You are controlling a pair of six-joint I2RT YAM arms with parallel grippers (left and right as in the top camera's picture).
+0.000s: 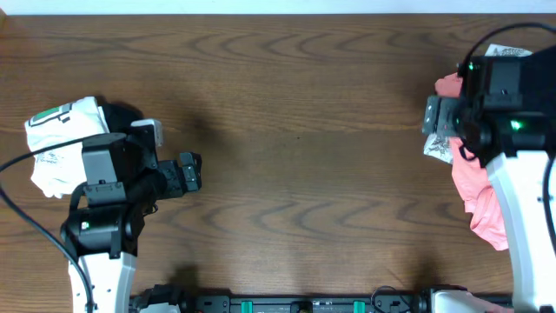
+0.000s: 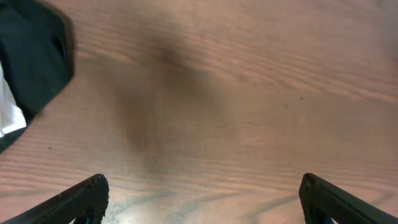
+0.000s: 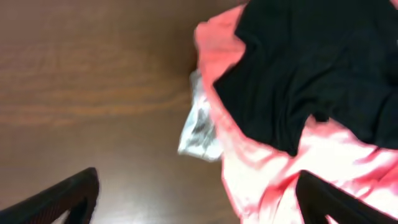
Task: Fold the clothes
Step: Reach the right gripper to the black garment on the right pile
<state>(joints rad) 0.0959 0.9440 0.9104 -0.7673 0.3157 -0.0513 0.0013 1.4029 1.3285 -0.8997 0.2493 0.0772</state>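
The right gripper lowers toward the black shirt [image 3: 311, 62] next, to its corner edge beside the white-grey piece [image 1: 437, 149].
The clothes lie in two heaps. At the table's right edge a salmon-pink garment [image 1: 483, 202] spreads out with a small white-grey printed piece [image 1: 437, 149] beside it. The right wrist view shows a black shirt [image 3: 311, 62] lying on the salmon-pink fabric [image 3: 273, 171], with the white-grey piece [image 3: 200, 127] at its left edge. My right gripper [image 1: 432, 117] [image 3: 199, 202] hovers open over that heap's left edge, one finger above pink cloth, the other above bare wood. At the left sits a white garment with green print [image 1: 54, 139] on a black one [image 1: 122, 116] [image 2: 31, 56]. My left gripper [image 1: 195, 169] [image 2: 202, 199] stands open over bare wood, to the right of that heap.
The table [image 1: 295, 104] is dark brown wood. The arms' bases and a black rail [image 1: 295, 304] line the front edge. A black cable [image 1: 22, 204] loops near the left arm.
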